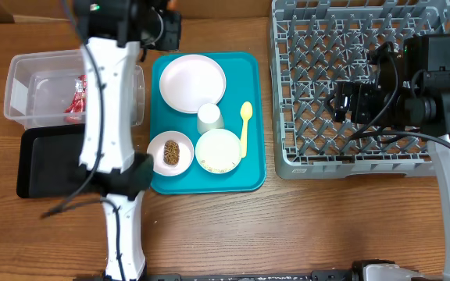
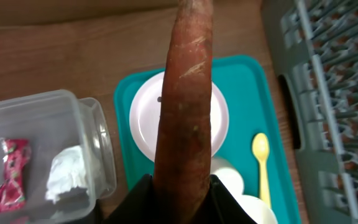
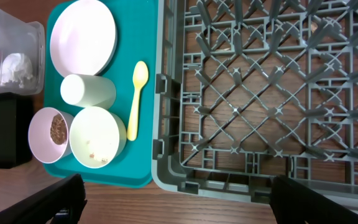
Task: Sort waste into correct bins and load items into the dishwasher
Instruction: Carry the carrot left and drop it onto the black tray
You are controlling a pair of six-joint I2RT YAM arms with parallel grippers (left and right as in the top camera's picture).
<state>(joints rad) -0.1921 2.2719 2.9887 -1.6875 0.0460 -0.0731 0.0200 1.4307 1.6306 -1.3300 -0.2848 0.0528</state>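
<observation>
I need to carry the carrot back and down into the black tray [image 1: 62, 161] next with my left gripper, because the tray looks empty while the tub has a wrapper and a napkin in it.
My left gripper [image 2: 180, 186] is shut on the orange carrot [image 2: 188, 93] and holds it above the teal tray's far left corner; in the overhead view the gripper [image 1: 166, 23] is at the top. The clear tub [image 1: 22, 86] holds the red wrapper [image 2: 8, 180] and the white napkin [image 2: 64, 174]. The black tray [image 1: 45, 160] lies in front of it. On the teal tray [image 1: 252, 156] are the plate [image 1: 192, 82], cup [image 1: 210, 117], spoon [image 1: 245, 125], a bowl with brown food [image 1: 170, 152] and a bowl with rice grains [image 1: 219, 151]. My right gripper [image 1: 348, 101] is open and empty above the grey dish rack [image 1: 311, 47].
The left arm crosses over the tub and the black tray in the overhead view. The rack [image 3: 260, 93] holds nothing and stands right of the teal tray [image 3: 135, 168]. Bare wooden table shows along the front edge.
</observation>
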